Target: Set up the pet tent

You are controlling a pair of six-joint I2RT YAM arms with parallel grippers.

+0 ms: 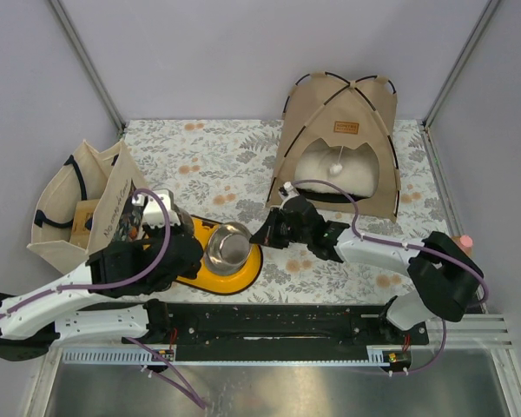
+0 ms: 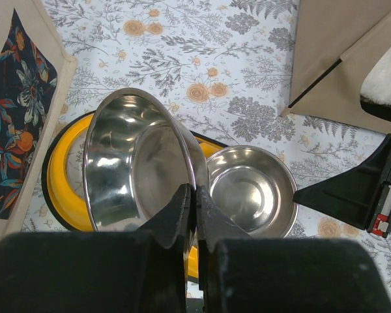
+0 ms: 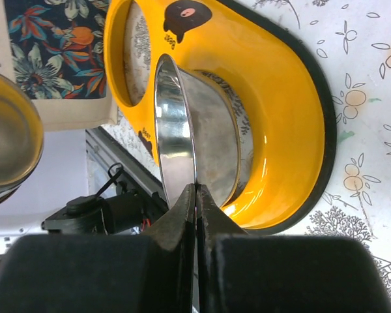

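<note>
The left gripper will next lower the bowl into the tray's hole by the tote bag [image 2: 76, 158] and let go of the bowl's rim.
The tan pet tent [image 1: 339, 126] stands upright at the back right, with a white cushion [image 1: 352, 178] and a pompom [image 1: 336, 165] in its doorway. One tent corner [image 2: 339, 59] shows in the left wrist view. My left gripper [image 2: 195, 192] is shut on the rim of a tilted steel bowl [image 2: 130, 163], held over the left end of a yellow feeder tray [image 2: 68, 163]. My right gripper [image 3: 195, 189] is shut on the rim of a second steel bowl [image 3: 208, 130], held tilted over the tray's right hole [image 3: 280, 98]. Both grippers [image 1: 154, 213] [image 1: 259, 236] are well in front of the tent.
A cream printed tote bag [image 1: 78, 208] stands open at the left, close behind the left arm. The yellow tray [image 1: 252, 269] lies near the front edge by the black rail [image 1: 269, 321]. A small pink object [image 1: 461, 238] sits at the right edge.
</note>
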